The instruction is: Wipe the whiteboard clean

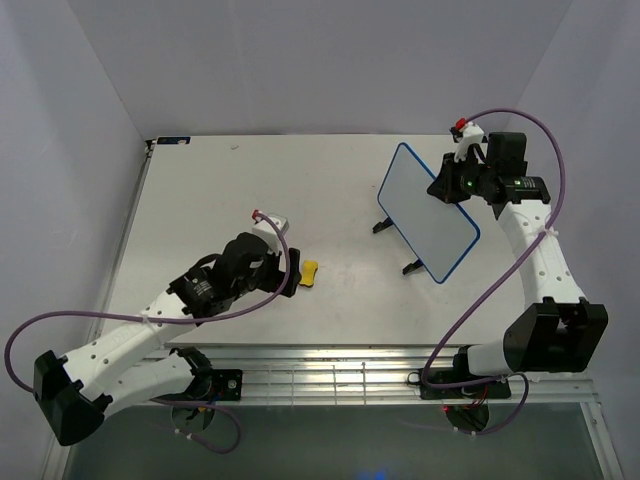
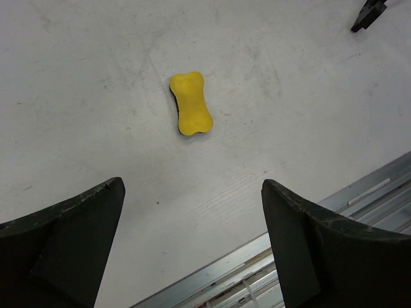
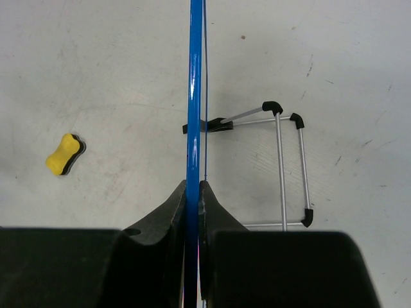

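Next, my right gripper goes down, brings the board's upper edge down over its wire legs, and opens. The board stands steeply with those legs spread behind it.
The whiteboard, white with a thin blue rim, stands tilted on a wire stand at the table's right rear. From above its face looks plain white. My right gripper is shut on the board's upper edge. In the right wrist view the blue rim runs edge-on between the two fingers of that gripper. A small yellow bone-shaped sponge lies flat on the table. My left gripper hovers open just short of the sponge, with nothing between its fingers.
The stand's wire legs with black feet reach out behind the board. One black foot shows at the top right of the left wrist view. An aluminium rail runs along the table's near edge. White walls enclose the table.
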Controlling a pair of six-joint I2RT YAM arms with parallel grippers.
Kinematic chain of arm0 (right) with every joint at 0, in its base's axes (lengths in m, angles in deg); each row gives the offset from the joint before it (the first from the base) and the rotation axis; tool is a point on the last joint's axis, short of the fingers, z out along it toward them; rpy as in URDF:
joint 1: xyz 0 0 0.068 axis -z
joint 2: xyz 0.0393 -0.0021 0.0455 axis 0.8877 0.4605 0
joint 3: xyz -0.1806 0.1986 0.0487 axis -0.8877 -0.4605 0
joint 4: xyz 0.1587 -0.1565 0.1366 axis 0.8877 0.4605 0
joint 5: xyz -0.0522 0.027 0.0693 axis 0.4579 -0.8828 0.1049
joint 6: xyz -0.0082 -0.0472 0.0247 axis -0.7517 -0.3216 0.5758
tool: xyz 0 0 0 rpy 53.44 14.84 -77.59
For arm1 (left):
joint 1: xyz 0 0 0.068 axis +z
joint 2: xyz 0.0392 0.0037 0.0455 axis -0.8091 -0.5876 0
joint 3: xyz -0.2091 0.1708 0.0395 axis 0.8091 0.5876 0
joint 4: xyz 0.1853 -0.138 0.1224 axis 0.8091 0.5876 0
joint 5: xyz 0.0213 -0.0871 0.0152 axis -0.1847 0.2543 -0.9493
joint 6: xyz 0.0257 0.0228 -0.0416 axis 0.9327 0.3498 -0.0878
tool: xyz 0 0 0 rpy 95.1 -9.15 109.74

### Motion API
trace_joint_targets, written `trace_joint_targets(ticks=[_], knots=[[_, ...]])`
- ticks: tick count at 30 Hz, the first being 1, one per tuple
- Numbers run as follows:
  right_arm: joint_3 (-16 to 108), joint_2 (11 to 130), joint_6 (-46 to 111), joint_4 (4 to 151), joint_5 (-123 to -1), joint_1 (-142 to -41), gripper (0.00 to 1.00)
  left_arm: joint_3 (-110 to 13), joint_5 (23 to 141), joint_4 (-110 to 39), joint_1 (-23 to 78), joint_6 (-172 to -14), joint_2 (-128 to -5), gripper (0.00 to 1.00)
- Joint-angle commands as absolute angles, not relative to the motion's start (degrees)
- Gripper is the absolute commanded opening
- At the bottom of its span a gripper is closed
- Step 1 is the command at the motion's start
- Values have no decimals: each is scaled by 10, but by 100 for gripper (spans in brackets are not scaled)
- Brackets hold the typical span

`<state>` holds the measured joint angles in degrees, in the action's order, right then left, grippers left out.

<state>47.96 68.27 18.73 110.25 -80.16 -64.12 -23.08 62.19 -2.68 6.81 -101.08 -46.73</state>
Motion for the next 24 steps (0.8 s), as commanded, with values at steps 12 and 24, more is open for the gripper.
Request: trace_joint_targets(ticks=[12, 24], knots=[[450, 719, 146, 1035, -849, -633, 8, -188, 647, -19, 71, -986, -448, 98], [412, 731, 123, 1028, -820, -608, 33, -185, 653, -22, 70, -984, -449, 98]])
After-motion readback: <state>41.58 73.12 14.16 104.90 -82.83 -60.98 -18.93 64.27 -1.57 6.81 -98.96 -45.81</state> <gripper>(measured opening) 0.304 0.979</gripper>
